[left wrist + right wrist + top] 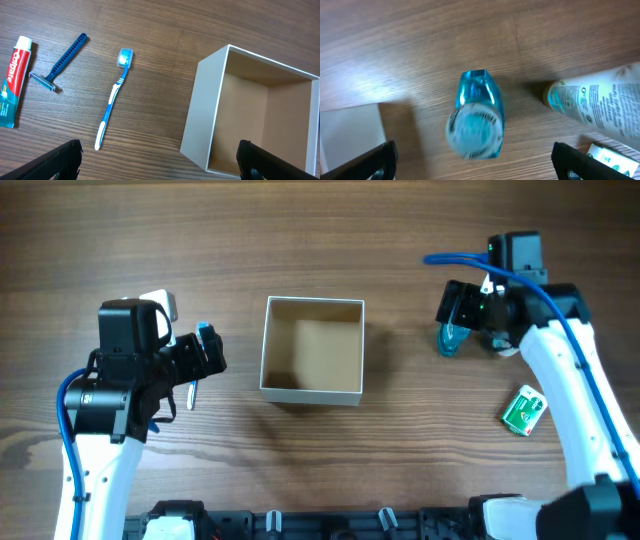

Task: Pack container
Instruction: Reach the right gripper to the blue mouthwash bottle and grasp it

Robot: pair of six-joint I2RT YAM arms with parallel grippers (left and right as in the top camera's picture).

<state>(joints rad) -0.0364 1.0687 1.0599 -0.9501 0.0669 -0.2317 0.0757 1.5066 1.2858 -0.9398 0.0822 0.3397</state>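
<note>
The right gripper lowers around the upright blue bottle (453,340) (475,120) next, one finger down each side of it, because its open fingers are still above the bottle.
The container (311,392), a square white-walled box with a tan inside, stands open and empty at the table's middle. It also shows in the left wrist view (202,110). My left gripper (208,356) is open and empty (160,162), above the table just left of the box. A blue toothbrush (114,97), a blue razor (62,62) and a toothpaste tube (14,80) lie beyond it. My right gripper (455,305) is open (475,162) over an upright blue bottle (475,120), not touching it. The bottle also shows from overhead (450,340).
A white tube (595,97) lies just right of the blue bottle. A green packet (524,410) lies at the right, near the right arm. The box's corner (350,130) shows at the left of the right wrist view.
</note>
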